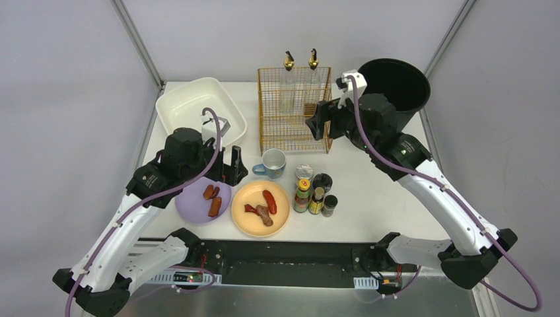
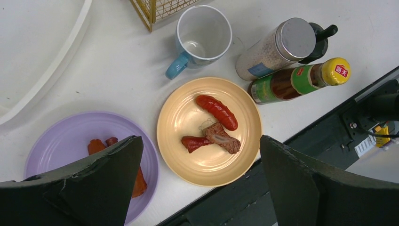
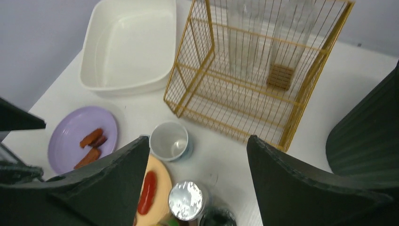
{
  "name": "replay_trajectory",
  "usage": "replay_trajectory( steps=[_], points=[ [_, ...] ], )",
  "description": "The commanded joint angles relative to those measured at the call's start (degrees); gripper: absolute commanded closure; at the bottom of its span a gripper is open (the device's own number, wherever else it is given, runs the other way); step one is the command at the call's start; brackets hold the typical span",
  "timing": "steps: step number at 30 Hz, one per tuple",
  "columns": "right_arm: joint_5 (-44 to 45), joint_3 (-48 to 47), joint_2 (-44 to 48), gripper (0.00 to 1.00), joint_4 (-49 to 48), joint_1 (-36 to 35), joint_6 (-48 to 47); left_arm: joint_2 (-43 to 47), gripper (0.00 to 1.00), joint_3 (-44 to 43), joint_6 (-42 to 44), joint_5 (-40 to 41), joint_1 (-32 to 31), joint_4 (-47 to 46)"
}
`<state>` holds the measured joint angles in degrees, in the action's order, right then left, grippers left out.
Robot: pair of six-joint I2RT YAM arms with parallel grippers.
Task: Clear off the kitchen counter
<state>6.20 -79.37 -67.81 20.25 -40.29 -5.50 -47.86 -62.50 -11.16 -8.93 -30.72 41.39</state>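
Observation:
The bottle stands upright with its cap at the very top, so the robot's right gripper needs to move back from the wire rack next and go down onto the bottle's yellow cap (image 1: pixel 304 184) to close there.
On the white kitchen counter (image 1: pixel 370 198) lie a purple plate (image 1: pixel 188 203) with sausage pieces and a yellow plate (image 1: pixel 247 195) holding a red sausage and meat pieces. Behind them stands a blue-handled mug (image 1: pixel 273 162). To its right cluster a silver-lidded jar (image 1: pixel 304 172), a yellow-capped bottle (image 1: pixel 303 193) and dark-capped bottles (image 1: pixel 322 181). My left gripper (image 1: pixel 234 165) hovers open between the two plates, nothing in it; in its wrist view the left gripper (image 2: pixel 200 141) frames the yellow plate (image 2: pixel 183 113). My right gripper (image 1: pixel 320 122) hangs open and empty at the wire rack's front right, behind the mug (image 3: pixel 169 141) and to its right.
A gold wire rack (image 1: pixel 294 109) at the back holds two glass pourer bottles (image 1: pixel 289 79). A white basin (image 1: pixel 198 109) sits back left, a black bin (image 1: pixel 396 82) back right. A black rail (image 1: pixel 284 254) runs along the front edge.

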Motion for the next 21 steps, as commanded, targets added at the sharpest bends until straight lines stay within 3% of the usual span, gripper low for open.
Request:
replay_trajectory(
  steps=[1, 10, 21],
  points=[
    [-4.9, 0.5, 4.4, 0.21, 12.5, -0.8, 5.3, -0.6, 0.00, -2.1, -2.8, 0.4, -0.1, -0.2],
    [-5.7, 4.4, 8.2, 0.22, 24.2, -5.9, 10.2, -0.8, 0.00, -2.5, -6.3, 5.3, -0.2, 3.4],
    [5.7, 4.9, 1.9, 0.22, 23.5, -17.7, 13.7, -2.0, 0.00, -2.4, -8.5, 10.8, -0.2, 7.3]
  ],
)
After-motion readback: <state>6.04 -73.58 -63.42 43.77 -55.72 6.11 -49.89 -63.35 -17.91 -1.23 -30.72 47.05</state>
